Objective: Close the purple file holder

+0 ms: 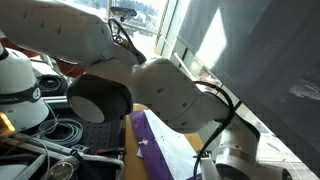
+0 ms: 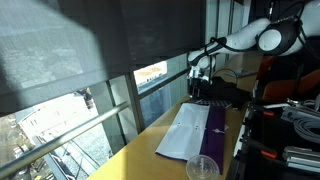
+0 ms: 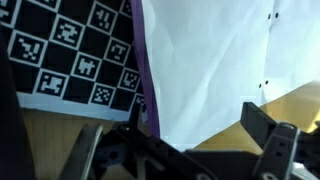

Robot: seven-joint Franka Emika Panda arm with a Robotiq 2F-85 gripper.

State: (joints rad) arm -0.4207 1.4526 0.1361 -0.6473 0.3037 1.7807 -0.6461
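My gripper is over the far end of the holder and will stay there. It will close its fingers on the purple cover's edge (image 2: 196, 104) next, since that edge is between them.
The purple file holder (image 2: 217, 127) lies open on the wooden table, with white paper sheets (image 2: 186, 134) showing. In an exterior view its purple edge (image 1: 150, 133) shows under the arm. In the wrist view the white sheets (image 3: 210, 50) fill the middle, with a purple strip (image 3: 143, 60) along their left side. My gripper (image 2: 200, 78) hangs above the far end of the holder. In the wrist view the gripper (image 3: 193, 113) is open and empty, with its fingers apart over the paper's edge. It touches nothing.
A black board with white square markers (image 3: 70, 50) lies beside the holder. A clear plastic cup (image 2: 203, 167) stands at the holder's near end. A window with a dark blind (image 2: 90, 50) runs along the table. Cables (image 1: 60, 130) and equipment racks (image 2: 285, 130) stand on the other side.
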